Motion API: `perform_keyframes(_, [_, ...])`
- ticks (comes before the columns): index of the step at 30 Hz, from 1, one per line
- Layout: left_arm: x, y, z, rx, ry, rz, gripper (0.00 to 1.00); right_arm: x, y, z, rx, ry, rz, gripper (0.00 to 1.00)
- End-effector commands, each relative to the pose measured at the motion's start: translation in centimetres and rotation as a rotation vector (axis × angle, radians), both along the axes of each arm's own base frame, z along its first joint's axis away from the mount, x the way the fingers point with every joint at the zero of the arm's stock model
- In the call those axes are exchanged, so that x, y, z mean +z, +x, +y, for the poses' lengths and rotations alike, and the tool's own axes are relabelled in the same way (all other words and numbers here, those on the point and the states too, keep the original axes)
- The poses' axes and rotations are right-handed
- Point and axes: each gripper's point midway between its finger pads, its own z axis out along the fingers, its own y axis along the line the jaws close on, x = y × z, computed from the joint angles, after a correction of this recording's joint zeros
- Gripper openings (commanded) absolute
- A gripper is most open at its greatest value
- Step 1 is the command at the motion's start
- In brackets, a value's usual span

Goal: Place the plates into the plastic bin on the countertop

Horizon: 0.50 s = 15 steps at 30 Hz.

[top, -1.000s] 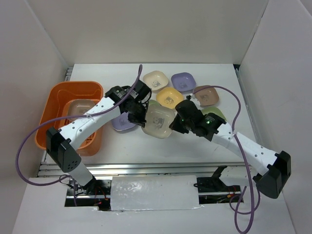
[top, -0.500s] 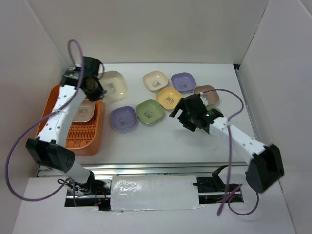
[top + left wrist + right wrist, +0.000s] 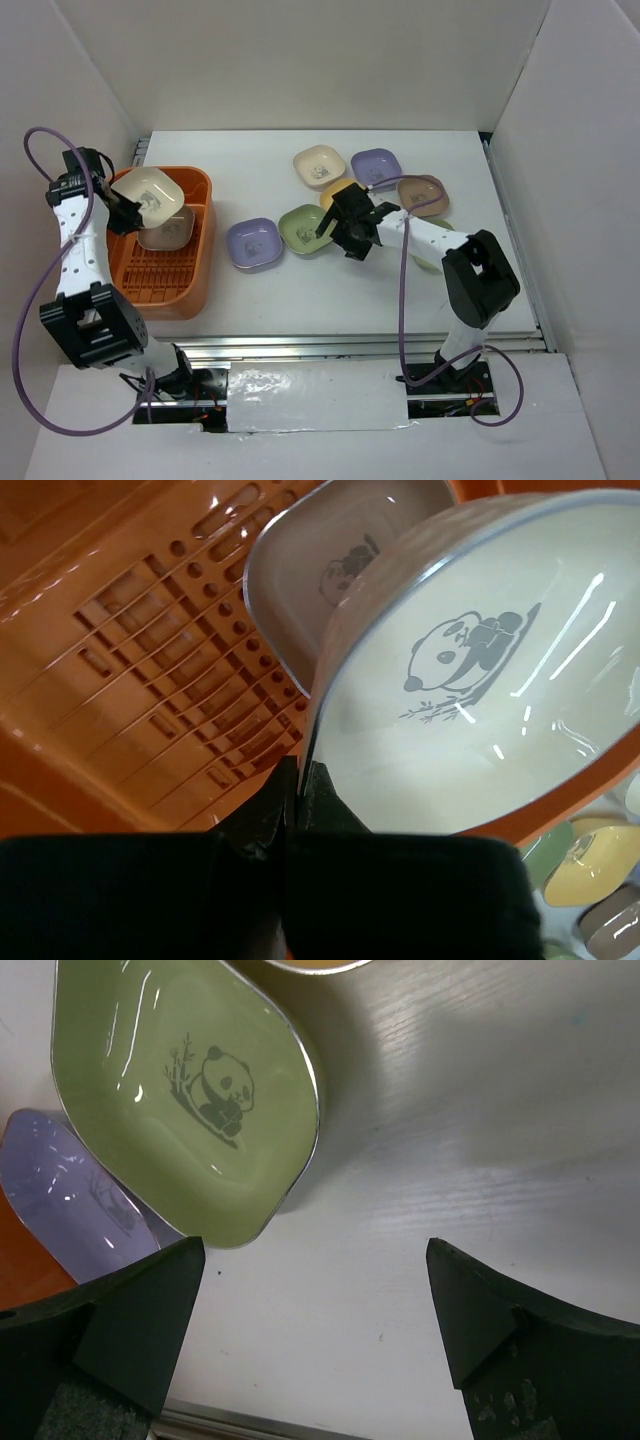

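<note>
I need to lower the cream plate with my left gripper into the orange bin next, toward the brownish plate (image 3: 330, 572).
My left gripper (image 3: 124, 206) is shut on the rim of a cream plate (image 3: 150, 189) and holds it tilted over the orange plastic bin (image 3: 196, 262). In the left wrist view the fingers (image 3: 300, 772) pinch the edge of that plate (image 3: 480, 680). A brownish plate (image 3: 340, 565) lies on the bin's slatted bottom (image 3: 150, 660). My right gripper (image 3: 336, 238) stands open just above the countertop (image 3: 330, 295), beside a green plate (image 3: 304, 228). The right wrist view shows this green plate (image 3: 190, 1090) and nothing between the fingers of the right gripper (image 3: 315, 1260).
More plates lie on the countertop: lavender (image 3: 253, 243), cream (image 3: 319, 165), lavender (image 3: 376, 167), brown (image 3: 422, 194), and a yellow one (image 3: 336, 190) partly behind the right gripper. Another green plate (image 3: 440, 236) peeks out under the right arm. White walls close off three sides.
The left arm has carried the cream plate from the table's middle to above the bin. The right gripper has opened and moved left, beside the green plate.
</note>
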Motion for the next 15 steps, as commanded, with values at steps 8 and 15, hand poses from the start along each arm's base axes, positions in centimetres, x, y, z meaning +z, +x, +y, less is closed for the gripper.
perform_keyframes(8, [-0.5, 3.1, 0.6, -0.219, -0.018, -0.039, 0.0, -0.7, 0.4, -0.9, 0.008, 0.014, -0.001, 1.0])
perform_keyframes(15, [-1.5, 2.9, 0.8, -0.271, -0.002, 0.097, 0.0, -0.7, 0.7, -1.9, 0.026, 0.003, -0.005, 1.0])
